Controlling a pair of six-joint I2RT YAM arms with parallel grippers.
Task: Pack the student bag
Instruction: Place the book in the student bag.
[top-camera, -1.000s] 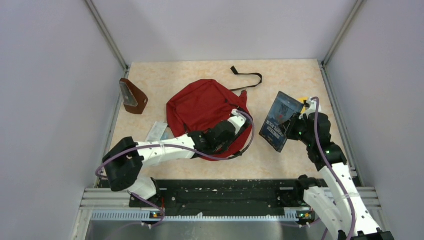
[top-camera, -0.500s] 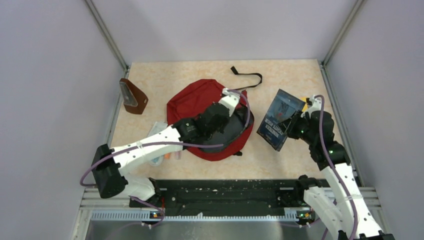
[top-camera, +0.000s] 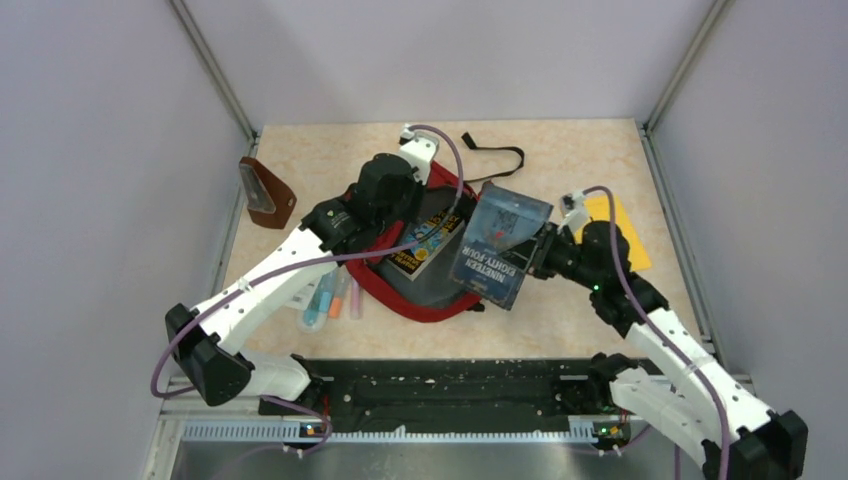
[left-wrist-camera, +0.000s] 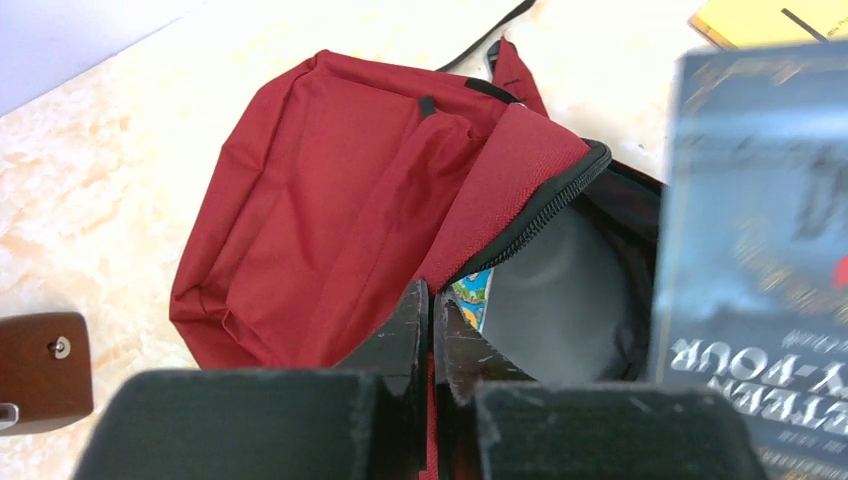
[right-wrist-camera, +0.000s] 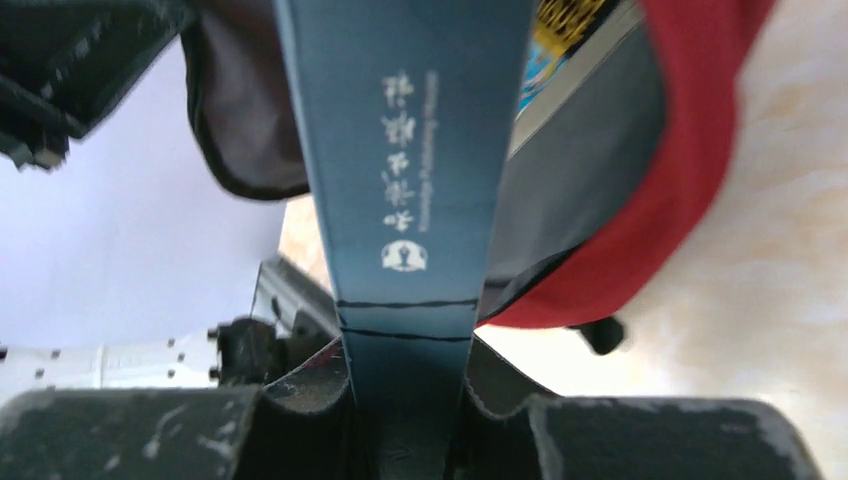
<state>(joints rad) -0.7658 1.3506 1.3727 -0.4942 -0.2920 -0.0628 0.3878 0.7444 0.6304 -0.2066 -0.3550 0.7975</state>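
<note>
Next, my right gripper needs to go left in the top view and down to release the blue book, as the bag's opening (top-camera: 436, 256) (right-wrist-camera: 580, 165) lies below on that side.
The dark-red student bag (top-camera: 375, 275) lies mid-table with its mouth held open. My left gripper (top-camera: 398, 212) is shut on the red flap beside the black zipper and holds it raised; in the left wrist view the jaws (left-wrist-camera: 432, 300) pinch a strip of the bag's (left-wrist-camera: 330, 200) fabric. A yellow-and-black book (top-camera: 425, 245) lies inside on the grey lining. My right gripper (top-camera: 545, 255) is shut on a dark blue book (top-camera: 500, 245), tilted over the mouth's right edge. The right wrist view shows its spine (right-wrist-camera: 410, 200) clamped between the fingers (right-wrist-camera: 405, 350), with the bag (right-wrist-camera: 690, 150) behind.
A brown wedge-shaped pouch (top-camera: 266, 194) stands at the left edge. Coloured pens (top-camera: 330, 298) lie by the bag's left side under my left arm. A yellow pad (top-camera: 625, 225) lies on the right, and a black strap (top-camera: 495, 150) trails behind the bag.
My left gripper closed on the bag's flap and pulled it up and back, opening the mouth. The right arm carried the blue book left to the opening, uncovering the yellow pad.
</note>
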